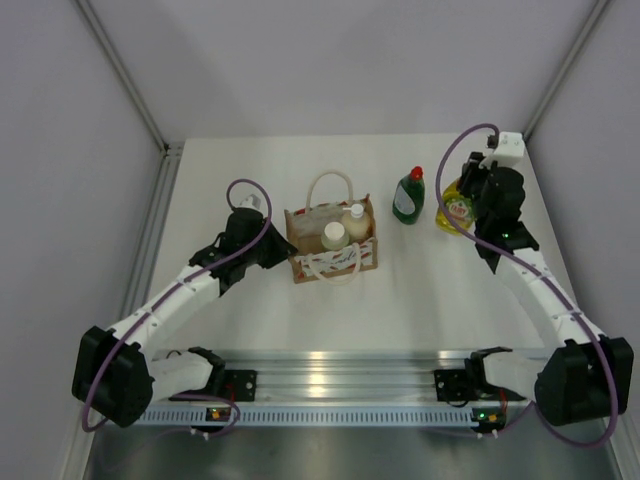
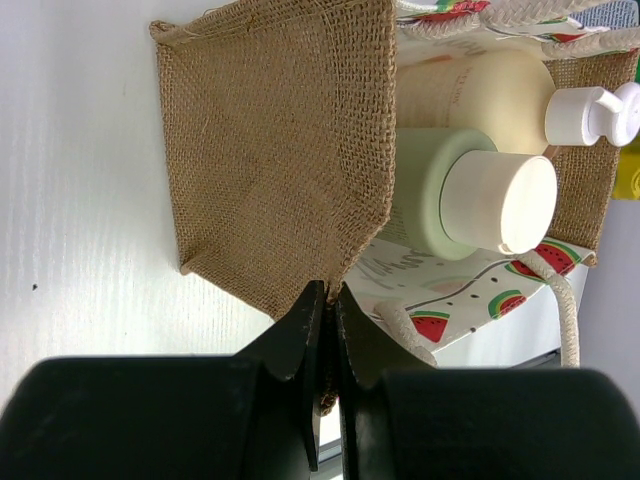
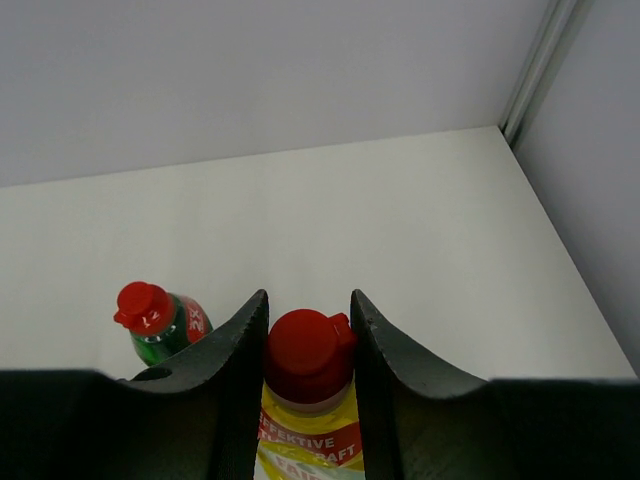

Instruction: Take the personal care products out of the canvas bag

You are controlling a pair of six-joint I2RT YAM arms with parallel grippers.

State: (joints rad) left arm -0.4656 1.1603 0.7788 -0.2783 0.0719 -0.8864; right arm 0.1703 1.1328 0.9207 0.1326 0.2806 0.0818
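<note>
Next, my right gripper lowers the yellow bottle toward the dark green bottle and releases it, as the tabletop beside that one lies below my gripper.
The canvas bag (image 1: 330, 245) stands mid-table with its rope handles up. Inside it are a cream pump bottle (image 2: 500, 85) and a pale greenish cylinder with a white cap (image 2: 470, 195). My left gripper (image 2: 330, 295) is shut on the bag's burlap edge (image 2: 345, 255), at the bag's left side (image 1: 290, 250). A dark green bottle with a red cap (image 1: 408, 195) stands on the table right of the bag. Beside it is the yellow bottle with a red cap (image 3: 308, 355); my right gripper (image 3: 308, 320) is shut on its cap, at the far right of the table (image 1: 470, 205).
White walls close in the table at the back and both sides, with a metal post near the back right corner (image 3: 540, 60). An aluminium rail (image 1: 340, 385) carrying both arm bases runs along the near edge.
</note>
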